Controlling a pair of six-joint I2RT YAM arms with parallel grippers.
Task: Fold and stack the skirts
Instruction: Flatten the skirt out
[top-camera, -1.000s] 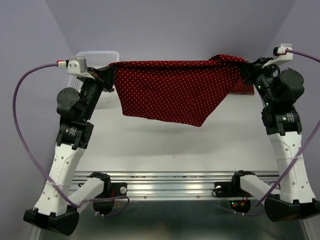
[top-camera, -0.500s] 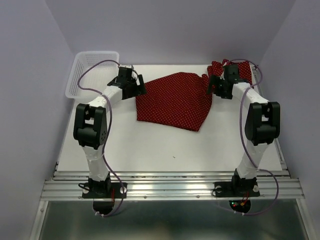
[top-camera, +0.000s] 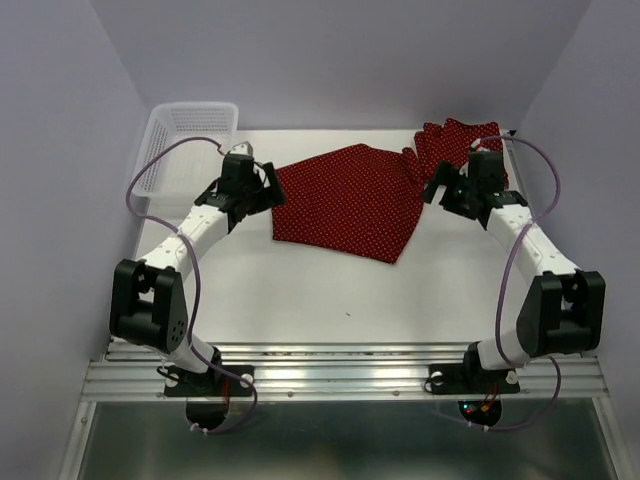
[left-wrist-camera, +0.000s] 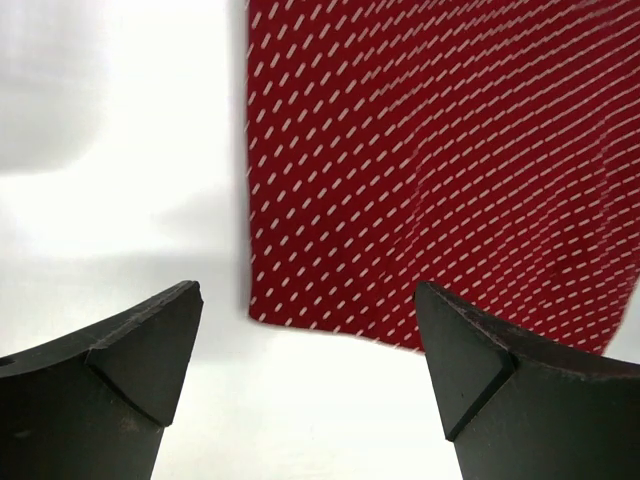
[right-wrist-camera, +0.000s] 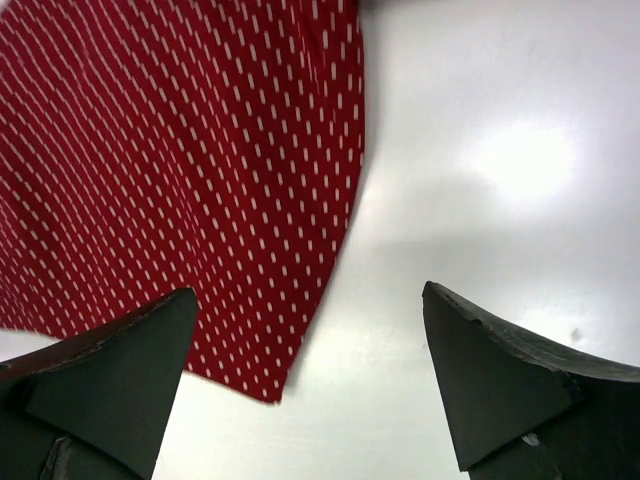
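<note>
I should move my left gripper down and back next, fingers open, onto the skirt's nearest corner (top-camera: 277, 236) (left-wrist-camera: 265, 308), since this corner shows flat between them.
A dark red skirt (top-camera: 345, 200) with tiny white dots lies mostly spread flat on the white table, one corner pointing toward the near side. My left gripper (top-camera: 270, 190) stands open just off its left edge, holding nothing. In the left wrist view, the skirt (left-wrist-camera: 440, 150) lies beyond the open left gripper (left-wrist-camera: 310, 345). My right gripper (top-camera: 437, 188) stands open beside the right edge, also holding nothing. The right wrist view shows the skirt's corner (right-wrist-camera: 180, 150) ahead of the open right gripper (right-wrist-camera: 305, 350). Another skirt lies folded at the back right.
A white lattice basket (top-camera: 165, 150) sits at the back left corner, behind the left arm. The folded skirt lies close behind the right wrist. Purple walls close in the table on three sides, and a metal rail (top-camera: 340, 375) runs along the near edge.
The skirt, held up stretched between both shut grippers a second ago, now lies mostly flat on the table. Both grippers have let go, opened, and drawn slightly outward from its edges.
</note>
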